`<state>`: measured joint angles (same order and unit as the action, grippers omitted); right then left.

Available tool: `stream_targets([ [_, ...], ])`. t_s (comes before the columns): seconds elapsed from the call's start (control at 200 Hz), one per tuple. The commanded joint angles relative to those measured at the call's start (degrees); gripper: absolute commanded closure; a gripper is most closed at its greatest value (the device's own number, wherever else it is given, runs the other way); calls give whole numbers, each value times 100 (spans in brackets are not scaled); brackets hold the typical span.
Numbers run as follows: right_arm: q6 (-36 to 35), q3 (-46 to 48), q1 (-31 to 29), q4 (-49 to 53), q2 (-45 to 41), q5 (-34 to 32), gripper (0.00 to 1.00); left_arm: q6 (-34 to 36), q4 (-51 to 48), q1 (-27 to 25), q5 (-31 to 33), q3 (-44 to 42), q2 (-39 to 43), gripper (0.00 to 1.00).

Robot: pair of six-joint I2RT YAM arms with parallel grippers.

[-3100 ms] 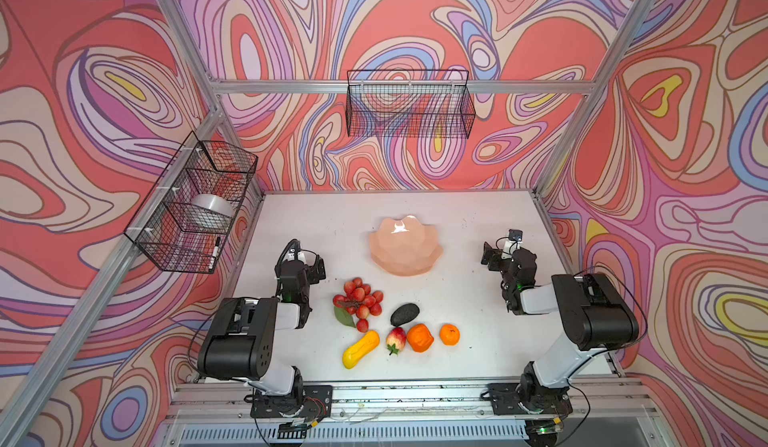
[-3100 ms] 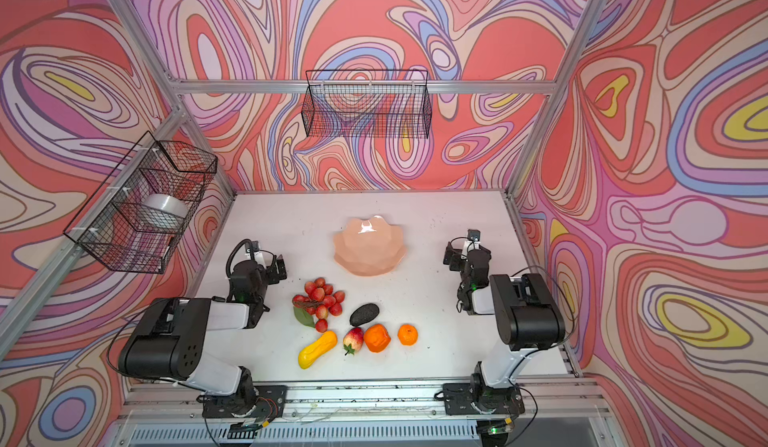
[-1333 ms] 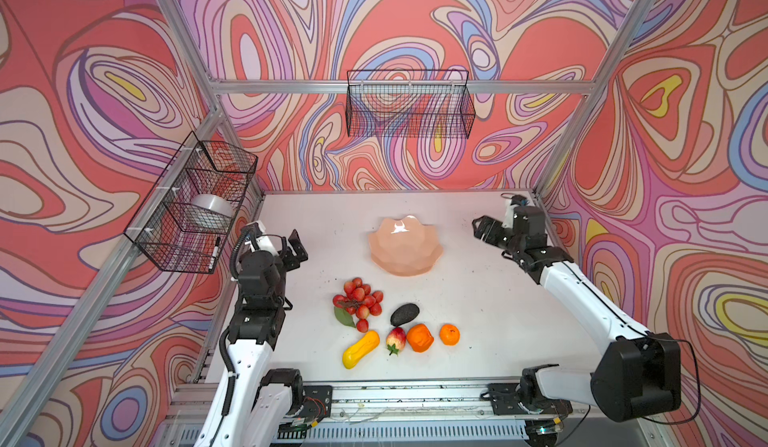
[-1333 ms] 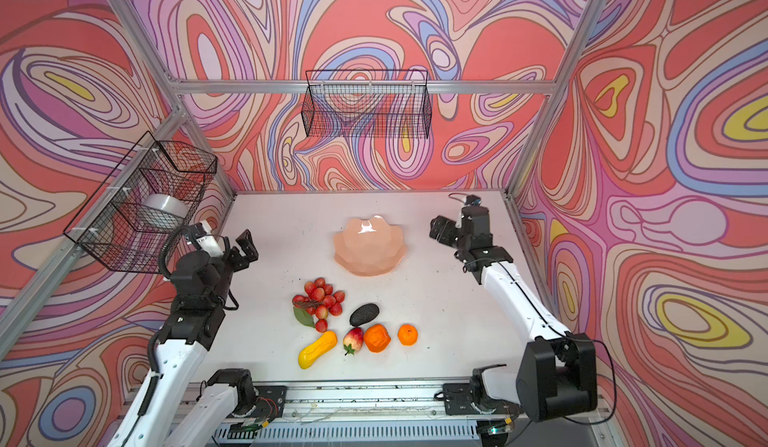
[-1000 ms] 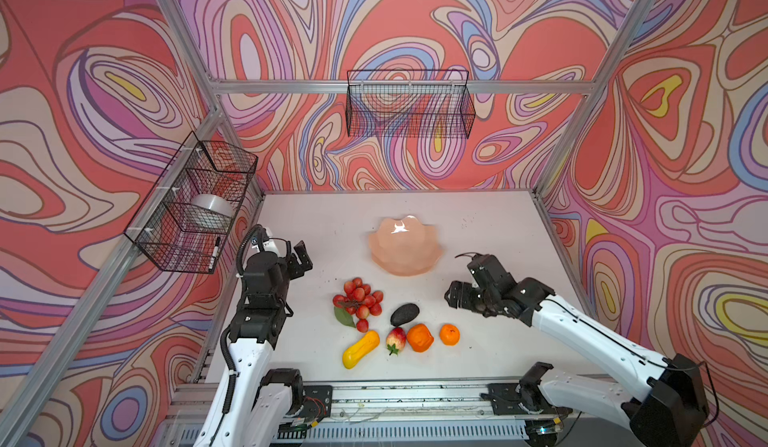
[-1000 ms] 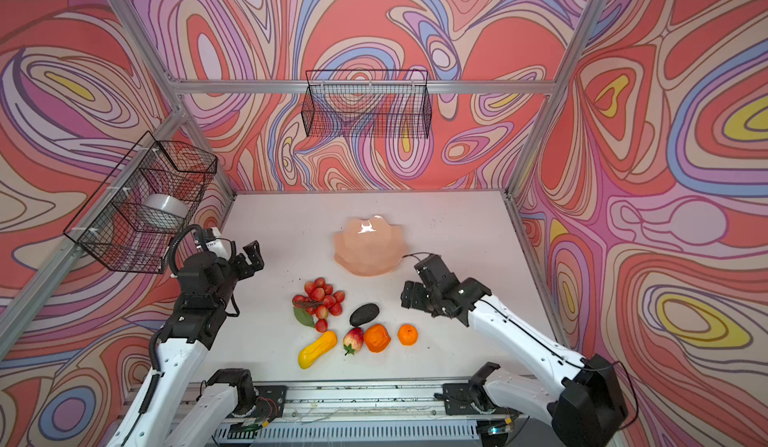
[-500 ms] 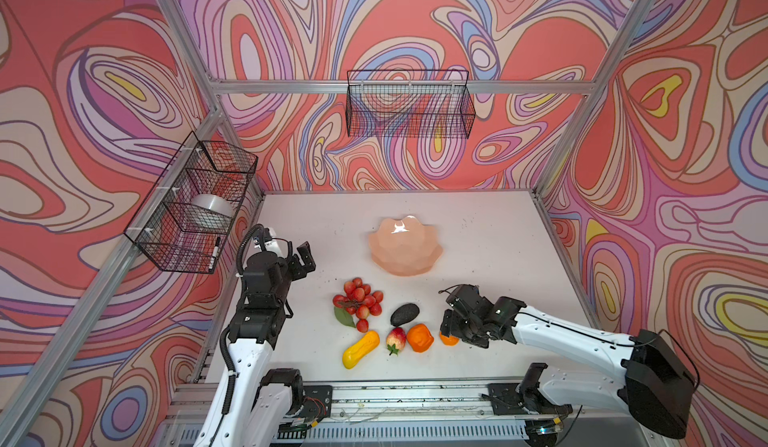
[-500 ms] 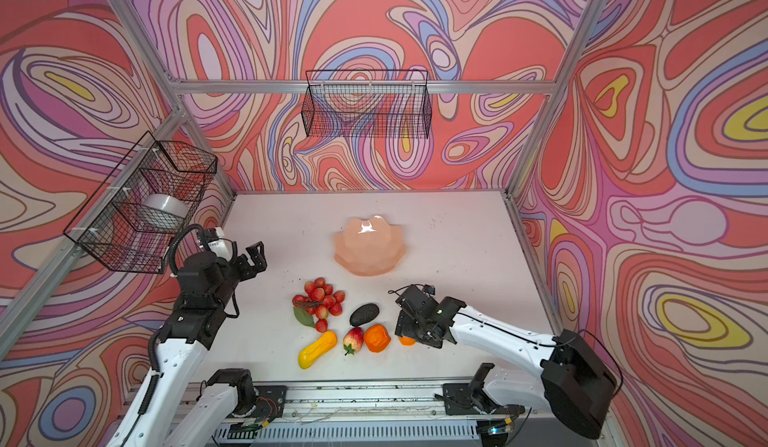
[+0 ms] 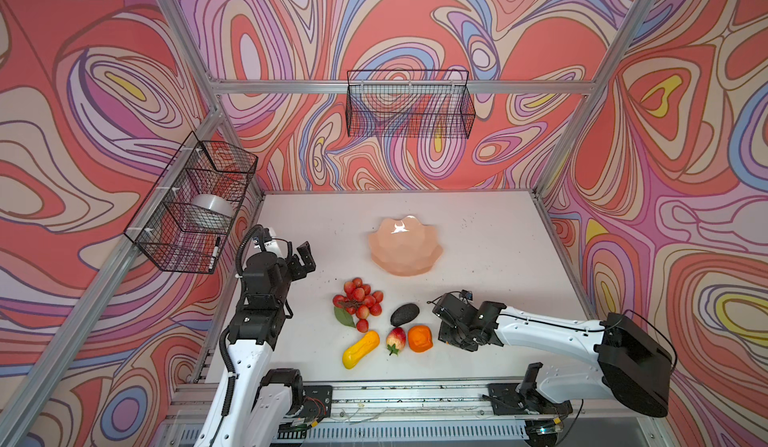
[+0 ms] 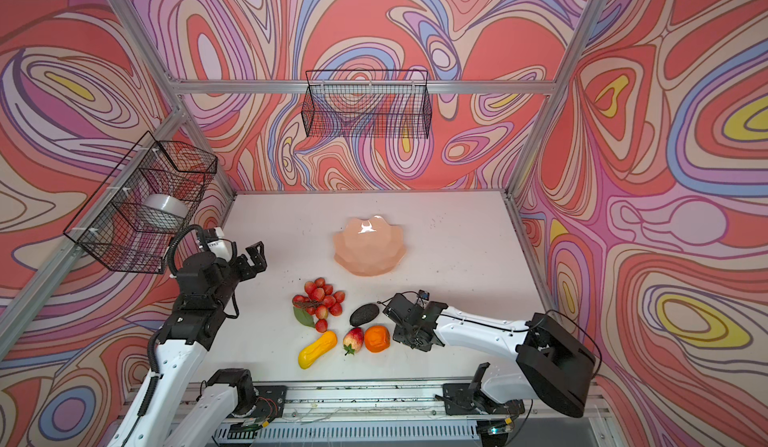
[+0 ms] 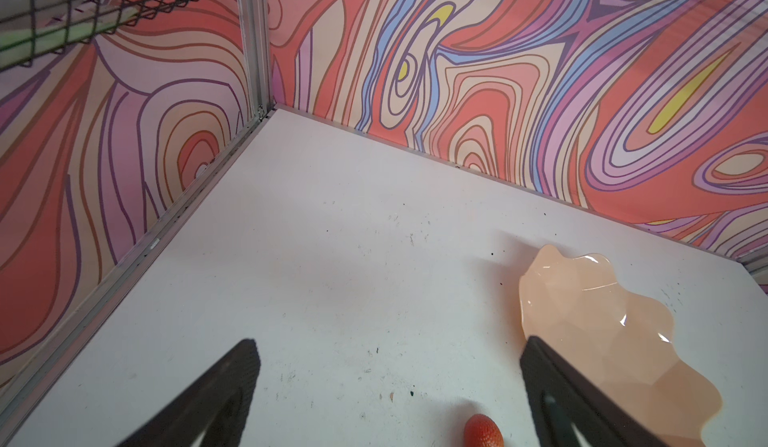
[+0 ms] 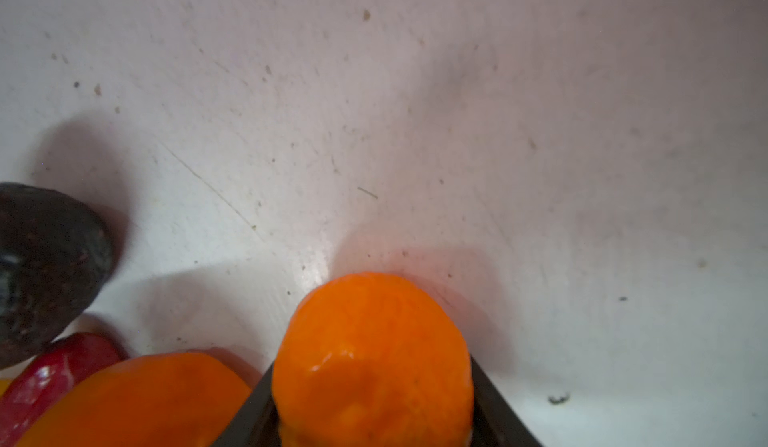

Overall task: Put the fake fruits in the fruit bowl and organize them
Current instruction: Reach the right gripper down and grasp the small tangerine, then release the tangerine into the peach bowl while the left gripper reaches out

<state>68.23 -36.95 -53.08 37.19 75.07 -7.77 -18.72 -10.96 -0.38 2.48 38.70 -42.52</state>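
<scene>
The empty bowl is outward of my right gripper, so my right gripper needs to lift the orange, carry it outward, lower it onto the bowl's middle (image 9: 404, 249) and then let go of it.
The peach-pink fruit bowl (image 9: 405, 249) (image 10: 369, 246) (image 11: 602, 320) stands mid-table with nothing in it. In front of it lie the red grape cluster (image 9: 359, 299), dark avocado (image 9: 404, 314), yellow mango (image 9: 360, 349), strawberry (image 9: 395, 339) and one orange (image 9: 419, 338). My right gripper (image 9: 455, 332) (image 12: 372, 386) is down at the table just right of that orange. It is shut on a second orange (image 12: 372, 362), which the gripper hides in both top views. My left gripper (image 9: 301, 260) (image 11: 390, 351) hangs open and empty over the left side, with bare table below it.
A wire basket (image 9: 191, 208) on the left wall holds a clear tub (image 9: 212, 212) and a marker. Another wire basket (image 9: 409, 104) hangs on the back wall. Patterned walls and aluminium posts close in three sides. Beside the held orange lie the avocado (image 12: 45, 266) and strawberry (image 12: 54, 370).
The right arm swung from the back right down to the front row and its jaws closed on the rightmost orange. The left arm shifted slightly to the right and now barely moves.
</scene>
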Motion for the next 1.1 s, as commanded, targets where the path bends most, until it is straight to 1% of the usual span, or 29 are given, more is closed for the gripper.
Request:
stream_targets([
  [0.0, -313, -615, -30, 783, -270, -637, 55, -81, -55, 12, -77, 154, -28, 1],
  [0.1, -1021, -1731, -22, 1352, -143, -1088, 57, -79, -55, 12, -129, 156, -37, 1],
  [0.165, -1517, -2508, -9, 1578, 186, -1544, 57, -84, -93, 12, -143, 173, -37, 1],
  [0.22, -2087, -3102, 120, 1546, 597, -1674, 57, -125, -149, 14, -146, 190, -29, 1],
  [0.255, -2458, -3406, 288, 1388, 870, -1539, 57, -171, -188, 12, -146, 191, -13, 1],
  [0.341, -3279, -4057, 738, 849, 1580, -926, 57, -179, -377, 12, -338, 234, 60, 2],
  [0.386, -3663, -4453, 879, 634, 2015, -842, 58, -142, -764, 16, -478, 281, 129, 3],
  [0.426, -3899, -4848, 997, 597, 2445, -786, 58, -132, -1033, 12, -560, 325, 199, 3],
  [0.501, -4314, -5680, 1228, 684, 3443, -460, 58, -132, -1497, 12, -823, 404, 374, 3],
  [0.631, -4689, -6595, 1332, 768, 4584, -436, 58, -230, -2107, 12, -1458, 596, 674, 4],
  [0.741, -4856, -7114, 1473, 797, 5214, -209, 58, -426, -2404, 12, -2144, 732, 806, 5],
  [0.801, -4930, -7318, 1502, 864, 5476, -216, 57, -499, -2584, 12, -2409, 786, 808, 7],
  [0.971, -5091, -7513, 1529, 875, 5816, -197, 56, -480, -3326, 12, -2618, 1019, 529, 11],
  [1.097, -5079, -7538, 1605, 878, 5935, -43, 50, -387, -3858, 12, -2758, 1213, 120, 12],
])
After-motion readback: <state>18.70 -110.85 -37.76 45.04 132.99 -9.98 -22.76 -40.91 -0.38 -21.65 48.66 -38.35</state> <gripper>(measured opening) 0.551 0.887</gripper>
